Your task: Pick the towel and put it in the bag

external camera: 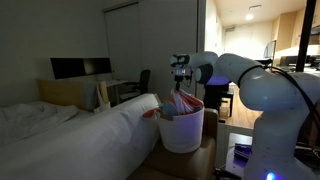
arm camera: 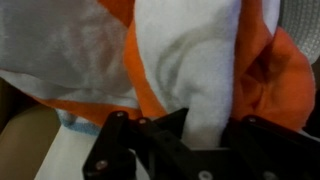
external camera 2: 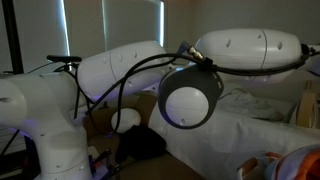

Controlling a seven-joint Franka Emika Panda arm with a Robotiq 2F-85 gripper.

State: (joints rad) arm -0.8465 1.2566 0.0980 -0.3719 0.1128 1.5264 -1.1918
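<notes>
My gripper will next lower the towel's pinched fold into the white bag's opening [external camera: 182, 108], and after that it will open.
In an exterior view my gripper [external camera: 181, 84] hangs above the white round bag [external camera: 183, 138], shut on the orange and white striped towel [external camera: 182, 103]. The towel hangs down from the jaws into the bag's mouth, and an orange part lies over the rim on the bed side. In the wrist view the towel [arm camera: 180, 60] fills the picture. My gripper [arm camera: 210, 118] pinches a white fold of it between its black fingers. A pale edge at the top right may be the bag rim [arm camera: 303, 15]. In an exterior view an orange and blue bit of cloth [external camera 2: 288, 165] shows at the bottom right.
A bed with white bedding [external camera: 70, 135] stands right beside the bag and also shows in an exterior view [external camera 2: 250, 120]. My own arm [external camera 2: 190, 95] blocks most of that view. A desk with a monitor [external camera: 80, 68] and a chair [external camera: 140, 82] stand behind.
</notes>
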